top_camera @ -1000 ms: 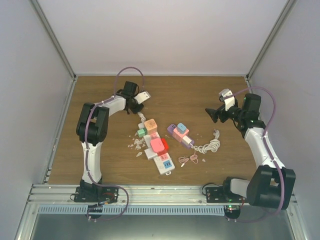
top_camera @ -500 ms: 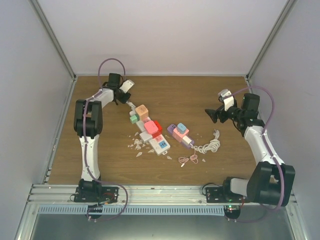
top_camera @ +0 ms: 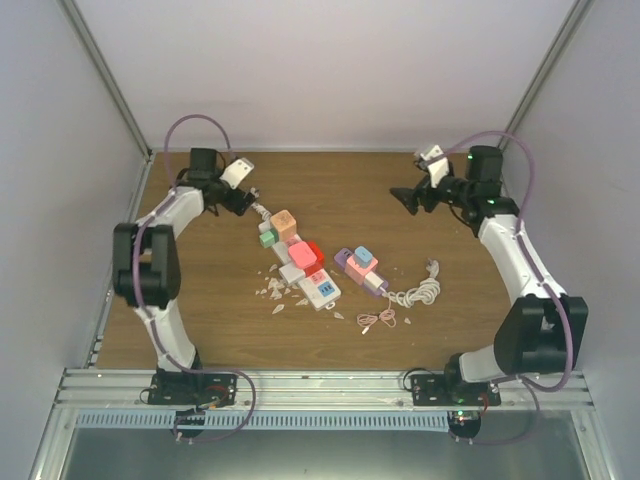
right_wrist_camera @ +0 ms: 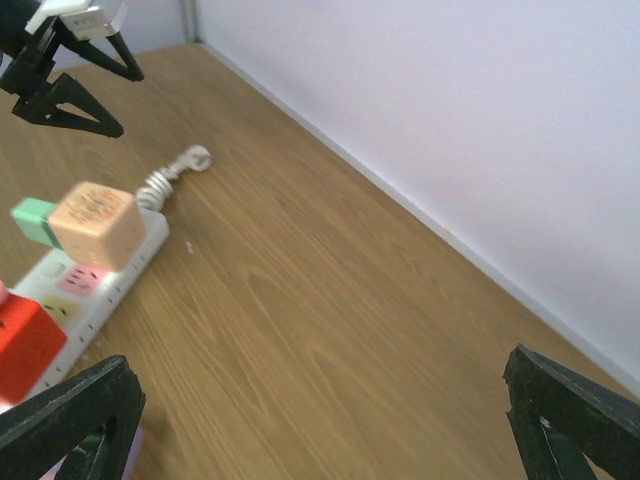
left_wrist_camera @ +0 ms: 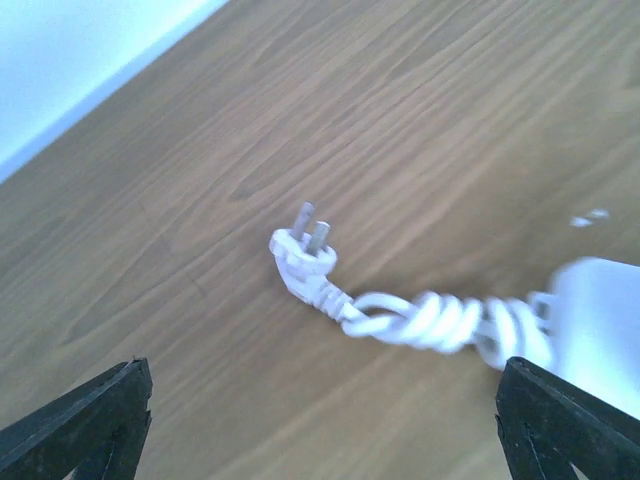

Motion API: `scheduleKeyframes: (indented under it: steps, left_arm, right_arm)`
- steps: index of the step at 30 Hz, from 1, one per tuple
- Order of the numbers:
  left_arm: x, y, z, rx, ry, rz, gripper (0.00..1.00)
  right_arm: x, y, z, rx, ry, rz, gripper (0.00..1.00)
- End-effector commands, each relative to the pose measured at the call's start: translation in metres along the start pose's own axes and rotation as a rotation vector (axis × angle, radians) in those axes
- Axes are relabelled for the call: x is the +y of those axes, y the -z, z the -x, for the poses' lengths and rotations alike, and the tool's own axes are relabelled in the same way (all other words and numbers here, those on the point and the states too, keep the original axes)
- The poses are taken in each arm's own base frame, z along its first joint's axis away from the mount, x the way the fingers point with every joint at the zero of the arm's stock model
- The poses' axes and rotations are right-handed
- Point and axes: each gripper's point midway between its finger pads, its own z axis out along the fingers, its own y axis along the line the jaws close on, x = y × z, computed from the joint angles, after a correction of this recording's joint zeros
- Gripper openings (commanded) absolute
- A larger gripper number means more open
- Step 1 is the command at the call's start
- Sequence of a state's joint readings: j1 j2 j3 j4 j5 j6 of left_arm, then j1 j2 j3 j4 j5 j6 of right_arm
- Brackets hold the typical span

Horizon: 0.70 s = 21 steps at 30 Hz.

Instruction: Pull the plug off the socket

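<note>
I should move my right gripper to the left in the top view and lower its open fingers around the orange cube plug (top_camera: 285,224) (right_wrist_camera: 98,222), because the plug is below and to that side.
A white socket strip (top_camera: 300,268) lies slantwise mid-table, with an orange cube plug (top_camera: 285,224), a green plug (top_camera: 267,238) and a pink and a red plug (top_camera: 306,256) seated in it. Its twisted white cord (left_wrist_camera: 430,320) ends in a loose two-pin plug (left_wrist_camera: 305,250) flat on the wood. My left gripper (top_camera: 240,200) hovers open just left of that cord end; its black fingertips (left_wrist_camera: 90,420) hold nothing. My right gripper (top_camera: 408,200) stands open at the back right, over bare wood. In its view the strip (right_wrist_camera: 90,290) and the orange plug (right_wrist_camera: 98,222) lie at the left.
A purple adapter with pink and blue plugs (top_camera: 360,265) lies right of the strip, beside a coiled white cable (top_camera: 420,293) and a small pink cable (top_camera: 380,320). White scraps (top_camera: 272,290) litter the wood near the strip. White walls close in the back and sides.
The left arm dragged the strip by its cord toward the back left, then opened and let the cord end drop. The right arm swung back and to the left.
</note>
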<state>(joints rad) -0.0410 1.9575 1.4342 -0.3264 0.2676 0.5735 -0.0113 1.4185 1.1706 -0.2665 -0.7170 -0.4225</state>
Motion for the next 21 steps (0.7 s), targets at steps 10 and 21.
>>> scheduleKeyframes:
  steps: [10,21]
  left_arm:
    - [-0.105,0.079,-0.01,-0.197,-0.06,-0.329,0.88]
    - [-0.126,0.045,-0.009,-0.177,-0.051,-0.335,0.93]
  right_arm:
    - [0.08,-0.098,0.05,0.014,0.112,0.204,1.0]
    - [0.128,-0.173,0.039,0.088,0.002,0.31,1.0]
